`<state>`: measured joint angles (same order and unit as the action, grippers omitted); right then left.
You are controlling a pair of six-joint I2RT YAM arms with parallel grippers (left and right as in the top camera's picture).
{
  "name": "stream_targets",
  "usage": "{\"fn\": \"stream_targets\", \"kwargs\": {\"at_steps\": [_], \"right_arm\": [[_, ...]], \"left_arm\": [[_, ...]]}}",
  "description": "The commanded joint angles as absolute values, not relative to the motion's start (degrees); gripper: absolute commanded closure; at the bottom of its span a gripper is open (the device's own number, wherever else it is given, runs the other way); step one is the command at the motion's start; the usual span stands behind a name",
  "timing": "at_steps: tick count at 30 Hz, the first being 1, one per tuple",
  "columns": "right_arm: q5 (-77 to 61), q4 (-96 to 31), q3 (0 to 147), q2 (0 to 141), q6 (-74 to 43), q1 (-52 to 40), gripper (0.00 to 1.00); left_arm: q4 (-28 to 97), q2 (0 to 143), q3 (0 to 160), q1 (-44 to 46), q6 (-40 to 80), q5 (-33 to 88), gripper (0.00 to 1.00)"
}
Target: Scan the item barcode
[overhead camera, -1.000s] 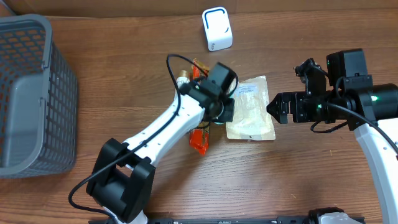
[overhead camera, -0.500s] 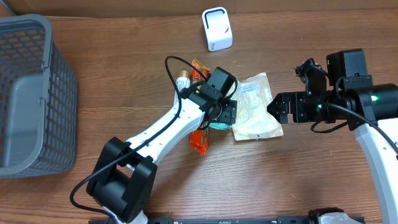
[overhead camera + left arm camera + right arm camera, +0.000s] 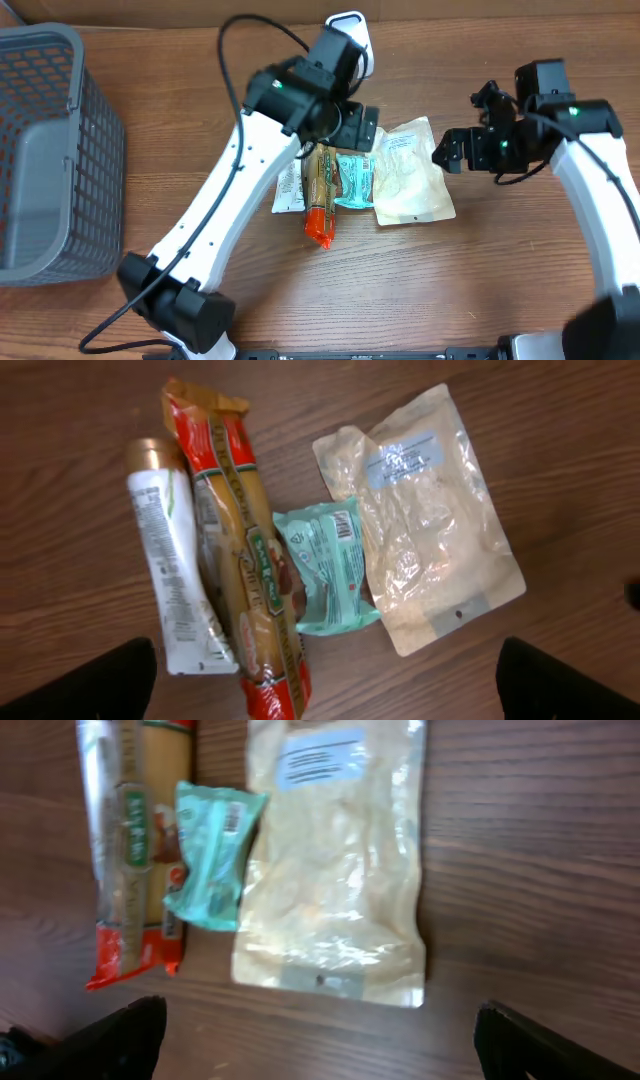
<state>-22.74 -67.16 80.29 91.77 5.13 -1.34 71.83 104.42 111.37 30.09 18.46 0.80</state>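
My right gripper moves down and across the pale pouch's edge next, toward the side where the teal packet (image 3: 352,180) lies and onto the pouch.
Several packaged items lie side by side on the wooden table. They are a pale pouch (image 3: 412,182) (image 3: 432,510) (image 3: 335,860) with a blue-white label, a teal packet (image 3: 352,180) (image 3: 325,565) (image 3: 212,855), a long red and tan packet (image 3: 318,195) (image 3: 245,550) and a white tube (image 3: 289,188) (image 3: 175,570). A small barcode (image 3: 345,526) shows on the teal packet. My left gripper (image 3: 360,125) (image 3: 330,690) hangs open above the items, holding nothing. To the right of the pouch my right gripper (image 3: 447,152) (image 3: 320,1045) is open and empty. The left arm partly hides the white scanner (image 3: 347,18).
A grey mesh basket (image 3: 50,150) stands at the table's left edge. The right arm (image 3: 590,180) curves in from the right side. The left arm (image 3: 220,210) crosses the table's middle from its base near the front edge.
My left gripper opened and lifted up and back from the pouch's left edge, uncovering the items. The pouch ended shifted slightly right. The right gripper lowered a little.
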Motion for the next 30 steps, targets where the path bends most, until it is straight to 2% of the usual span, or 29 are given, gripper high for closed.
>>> {"fn": "stream_targets", "kwargs": {"at_steps": [1,5,14,20,25,30], "right_arm": [[-32.1,-66.5,80.9,96.5,13.2,2.7,0.02],[-37.8,-64.9,80.9,103.3,18.3,4.9,0.02],[-38.6,-58.8,80.9,112.8,18.3,4.9,0.03],[-39.2,-55.4,80.9,116.2,18.3,4.8,0.03],[-39.5,-53.6,80.9,118.7,18.2,4.8,0.03],[-41.7,-52.4,80.4,120.4,18.3,4.8,0.03]], "left_arm": [[73.5,104.1,114.9,28.1,16.3,2.9,0.00],[73.4,104.2,114.7,26.2,16.3,6.1,0.00],[73.5,104.2,114.7,23.3,16.9,3.9,0.00],[75.1,104.2,114.7,10.2,11.5,3.9,0.00],[76.1,104.2,114.7,3.4,5.0,3.8,0.00],[76.5,104.2,114.7,-2.9,4.7,3.9,0.00]]}}
